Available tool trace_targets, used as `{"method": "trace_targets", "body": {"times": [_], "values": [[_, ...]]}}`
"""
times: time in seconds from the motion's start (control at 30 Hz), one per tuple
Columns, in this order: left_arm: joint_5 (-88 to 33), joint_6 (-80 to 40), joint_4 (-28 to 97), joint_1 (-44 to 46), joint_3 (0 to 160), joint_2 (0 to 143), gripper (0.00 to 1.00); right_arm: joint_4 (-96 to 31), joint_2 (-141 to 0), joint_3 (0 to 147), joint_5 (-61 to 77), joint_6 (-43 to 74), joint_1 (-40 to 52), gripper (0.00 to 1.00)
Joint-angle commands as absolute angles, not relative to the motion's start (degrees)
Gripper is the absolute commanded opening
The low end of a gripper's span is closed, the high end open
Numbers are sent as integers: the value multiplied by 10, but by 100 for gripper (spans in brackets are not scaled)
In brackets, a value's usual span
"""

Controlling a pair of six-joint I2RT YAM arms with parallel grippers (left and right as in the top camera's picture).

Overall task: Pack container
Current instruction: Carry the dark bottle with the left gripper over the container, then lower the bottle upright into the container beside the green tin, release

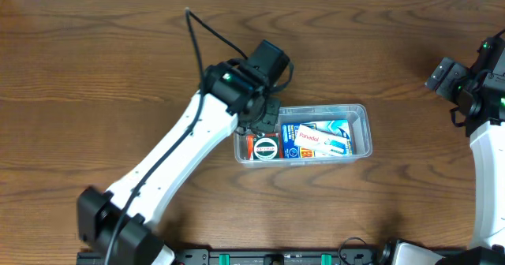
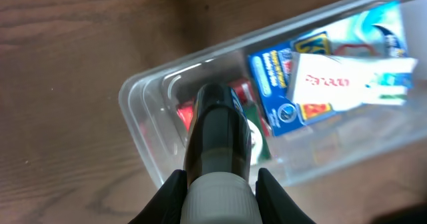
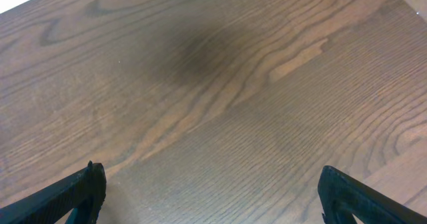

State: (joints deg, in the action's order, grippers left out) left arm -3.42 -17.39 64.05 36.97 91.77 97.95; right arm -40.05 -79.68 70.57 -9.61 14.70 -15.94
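Observation:
The bottle (image 2: pixel 217 127) comes into the gap (image 2: pixel 208 76) beside the container's far side for release next, as my left gripper turns and lowers. That gap lies below the gripper.
The clear plastic container (image 1: pixel 360 110) lies at the table's middle. It holds blue and white boxes (image 1: pixel 318 139), one marked Panadol, and a green tin with a round white label (image 1: pixel 264 147) at its left end. My left gripper (image 1: pixel 264 121) hovers over that left end. In the left wrist view the gripper (image 2: pixel 217 179) is shut on a dark bottle (image 2: pixel 217 127) with a white ribbed cap, pointing down into the container (image 2: pixel 133 94) next to the boxes (image 2: pixel 333 84). My right gripper (image 1: pixel 458 87) is open and empty over bare wood (image 3: pixel 210 191) at the far right.
A red item (image 1: pixel 249 144) lies under the bottle at the container's left wall. Brown wooden table (image 1: pixel 95 76) surrounds the container. The left arm (image 1: pixel 181 151) crosses the table from the front left.

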Motion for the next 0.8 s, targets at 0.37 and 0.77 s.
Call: {"method": "trace_targets", "body": {"times": [0.37,0.77], "values": [[10,-102,612,370,925,1026,10,-401,-796,712,-96,154,-163,99],[9,170,611,370,901,1026,10,-401,-796,712,-96,154,-163,99]]}}
